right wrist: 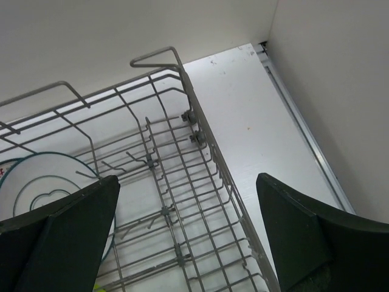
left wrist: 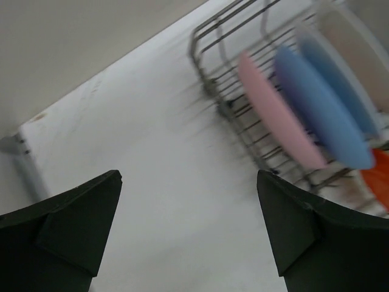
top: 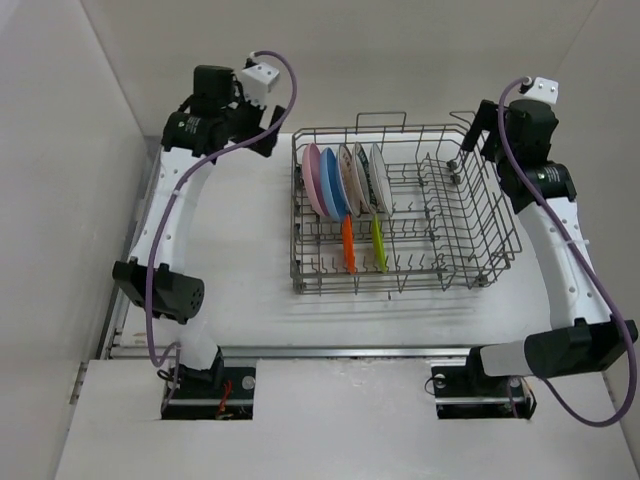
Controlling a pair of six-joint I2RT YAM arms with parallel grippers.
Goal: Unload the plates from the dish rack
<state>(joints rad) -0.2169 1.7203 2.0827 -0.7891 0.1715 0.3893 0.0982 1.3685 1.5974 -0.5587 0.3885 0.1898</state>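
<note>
The pink plate's upper rim (top: 311, 172) (left wrist: 276, 115) is at the end of the row, below my left gripper and to its right in the top view, so I should move across and go down with my fingers on both sides of it.
The grey wire dish rack (top: 470, 265) stands mid-table. A pink plate (top: 315, 180), a blue plate (top: 334, 182) and white patterned plates (top: 366, 176) stand upright in its left back row. A small orange plate (top: 347, 243) and a yellow-green plate (top: 378, 243) stand in front. My left gripper (top: 268, 132) is open and empty, just left of the rack's back left corner; its wrist view shows the pink plate (left wrist: 276, 112) and the blue plate (left wrist: 325, 109). My right gripper (top: 470, 135) is open and empty over the rack's back right corner (right wrist: 182, 115); a white plate (right wrist: 42, 185) shows at the lower left of its wrist view.
White walls close the table at the back and both sides. A metal rail (right wrist: 304, 131) runs along the right wall. Bare table (top: 240, 260) lies left of the rack and in front of it. The rack's right half holds only tines.
</note>
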